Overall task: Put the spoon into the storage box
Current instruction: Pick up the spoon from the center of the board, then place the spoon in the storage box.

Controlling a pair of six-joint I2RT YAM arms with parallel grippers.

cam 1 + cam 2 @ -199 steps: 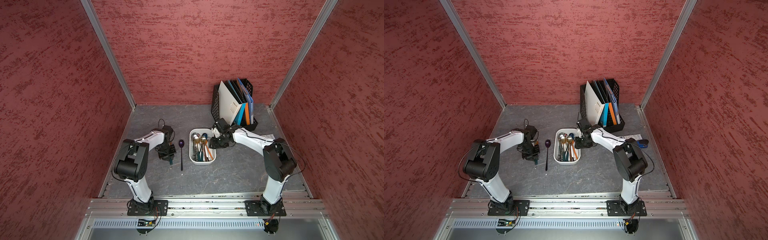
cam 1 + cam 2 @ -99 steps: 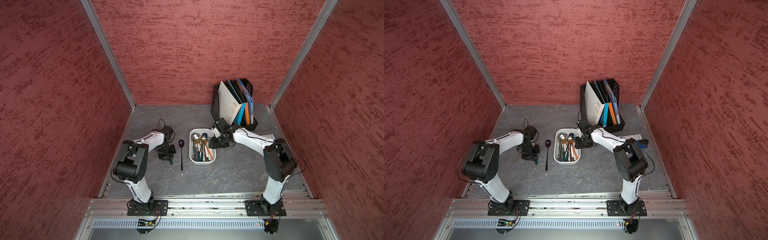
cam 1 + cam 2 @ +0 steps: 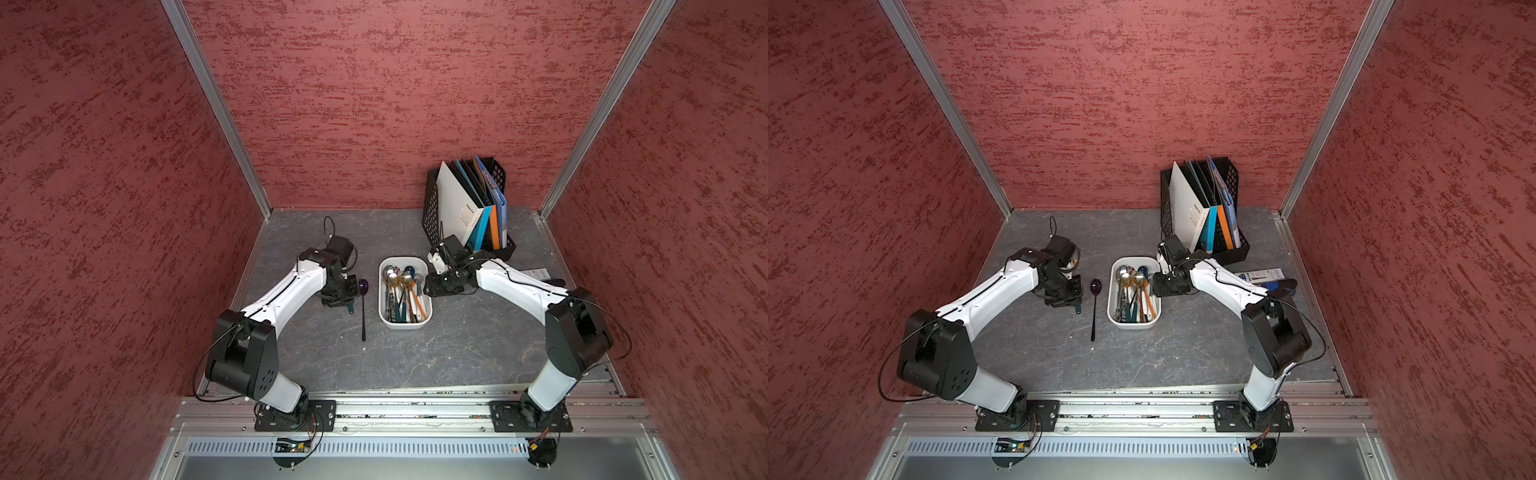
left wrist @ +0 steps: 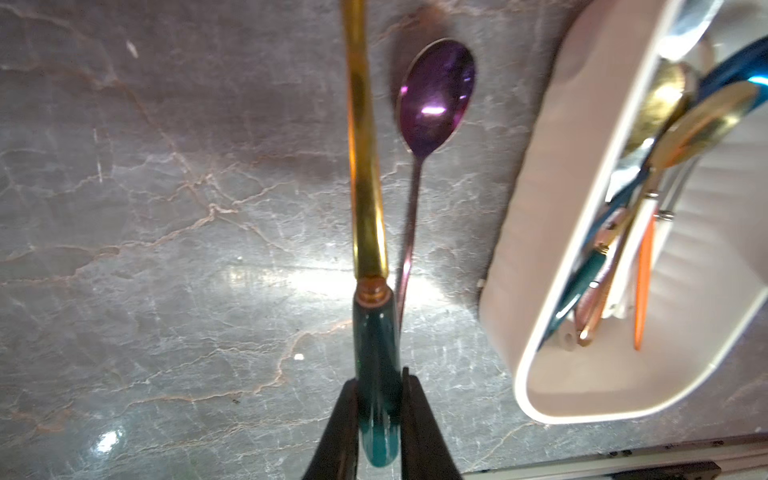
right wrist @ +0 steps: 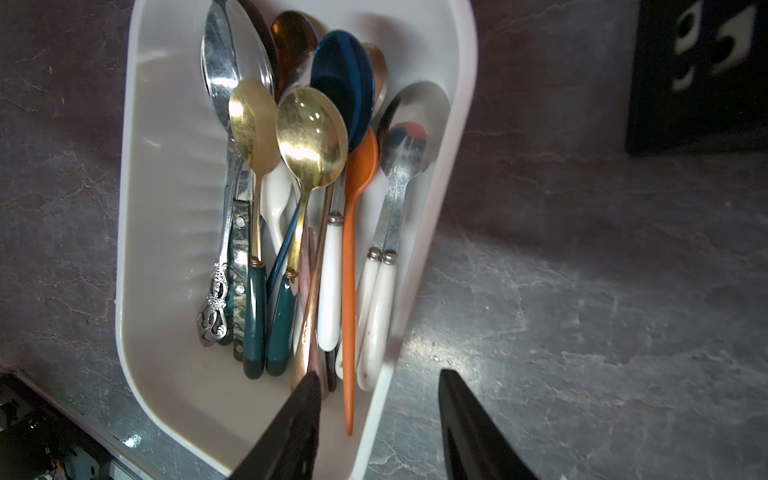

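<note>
My left gripper moves across the purple spoon (image 3: 363, 307) next and down over the green handles inside the storage box to release its spoon where others lie lengthwise.
My left gripper (image 4: 379, 390) is shut on the green handle of a gold-stemmed spoon (image 4: 365, 166), held well above the grey table left of the storage box; its bowl is out of view. In both top views that gripper (image 3: 347, 305) (image 3: 1075, 305) sits beside a purple spoon (image 3: 363, 307) (image 3: 1094, 303) (image 4: 436, 95) lying flat on the table. The white storage box (image 3: 405, 326) (image 3: 1129, 325) (image 4: 540, 208) (image 5: 166, 166) holds several spoons. My right gripper (image 5: 379, 374) (image 3: 430, 286) (image 3: 1154, 286) is open above the box's right wall.
A black perforated file rack (image 3: 432, 208) (image 3: 1167, 208) with upright folders stands behind the right arm. A white packet (image 3: 1262, 274) and a dark blue item lie at the far right. Red walls enclose the table; a metal rail (image 3: 415, 409) runs along the front.
</note>
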